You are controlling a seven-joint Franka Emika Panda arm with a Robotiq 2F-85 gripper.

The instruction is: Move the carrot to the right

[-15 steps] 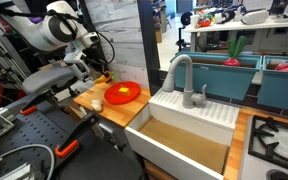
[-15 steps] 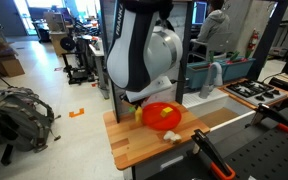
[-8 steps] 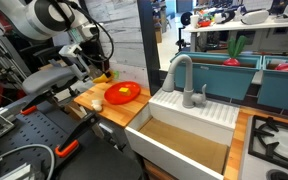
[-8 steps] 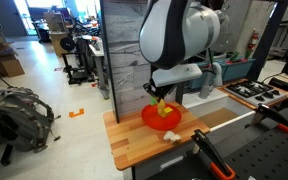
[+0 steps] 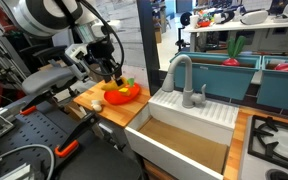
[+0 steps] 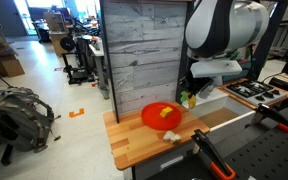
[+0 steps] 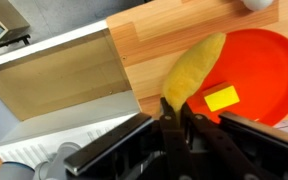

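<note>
I will next move my gripper down toward the sink, clear of the plate, and release the carrot, as bare board between the red plate and sink is below.
The carrot (image 7: 196, 68) is a tapered orange-yellow toy, and my gripper (image 7: 174, 108) is shut on its near end. In the wrist view it hangs over the wooden board beside the red plate (image 7: 266, 62). In an exterior view the gripper (image 6: 189, 93) holds the carrot (image 6: 187, 100) in the air past the edge of the red plate (image 6: 154, 112) on the sink side. In an exterior view the gripper (image 5: 112, 72) holds the carrot (image 5: 123, 84) just above the red plate (image 5: 129, 97).
A small yellow piece (image 7: 221, 98) lies on the plate. A pale cream lump (image 6: 171, 136) sits on the wooden board (image 6: 134, 140) near the plate. A white sink (image 5: 184, 135) with a grey faucet (image 5: 180, 72) adjoins the board. A grey plank wall (image 6: 139, 50) stands behind.
My gripper has carried the carrot from the far side of the board, across over the red plate, toward the sink. The plate and the lump have not moved.
</note>
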